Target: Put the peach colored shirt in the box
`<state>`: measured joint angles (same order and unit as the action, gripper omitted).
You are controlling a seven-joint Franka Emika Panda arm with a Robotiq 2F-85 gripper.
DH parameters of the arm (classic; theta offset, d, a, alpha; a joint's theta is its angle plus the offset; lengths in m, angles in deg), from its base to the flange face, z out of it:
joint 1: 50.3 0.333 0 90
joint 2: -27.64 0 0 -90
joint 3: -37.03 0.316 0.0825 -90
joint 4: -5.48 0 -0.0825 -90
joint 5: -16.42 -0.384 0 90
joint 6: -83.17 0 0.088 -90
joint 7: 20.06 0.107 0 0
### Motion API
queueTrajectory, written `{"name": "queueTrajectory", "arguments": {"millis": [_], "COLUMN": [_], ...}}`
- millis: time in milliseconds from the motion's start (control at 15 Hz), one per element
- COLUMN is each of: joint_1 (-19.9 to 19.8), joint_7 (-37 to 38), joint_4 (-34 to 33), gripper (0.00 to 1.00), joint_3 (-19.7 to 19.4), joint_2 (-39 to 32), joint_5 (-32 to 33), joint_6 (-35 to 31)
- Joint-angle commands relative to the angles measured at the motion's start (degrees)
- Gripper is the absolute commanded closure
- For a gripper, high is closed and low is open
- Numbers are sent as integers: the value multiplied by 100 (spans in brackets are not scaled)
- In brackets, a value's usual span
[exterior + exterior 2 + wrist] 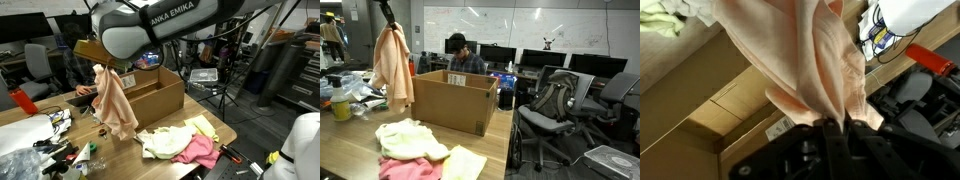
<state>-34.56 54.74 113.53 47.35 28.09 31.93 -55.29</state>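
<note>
Next I need to raise my gripper and carry the shirt (pixel 115 103) over the box's open top to release it there, since the shirt's lower end hangs beside the box below the box's rim.
The peach colored shirt (pixel 115 103) hangs in the air from my gripper (pixel 100 68), which is shut on its top. In an exterior view the shirt (pixel 393 62) dangles to the left of the brown cardboard box (pixel 453 103), its lower end above the table. In the wrist view the shirt (pixel 805 60) fills the middle, bunched between the black fingers (pixel 830 126), with the box's flap and white label (pixel 735 110) behind it. The box (pixel 160 95) stands open on the table.
A cream-white cloth (pixel 165 141), a pink cloth (pixel 200 151) and a yellow cloth (pixel 203 126) lie on the table in front of the box. Clutter and bottles (pixel 340 100) sit at one table end. A person (pixel 460 55) sits behind the box; office chairs (pixel 555 110) stand nearby.
</note>
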Motion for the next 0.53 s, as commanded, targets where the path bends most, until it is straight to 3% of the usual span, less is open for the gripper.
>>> {"name": "queueTrajectory", "arguments": {"millis": [0,467], "joint_1": [-95,-172], "joint_7": [322,753], "joint_4": [-411,-1191], "gripper": [98,98], "joint_3": [130,93], "joint_2": [69,26], "joint_5": [-41,-211], "joint_6": [250,767]}}
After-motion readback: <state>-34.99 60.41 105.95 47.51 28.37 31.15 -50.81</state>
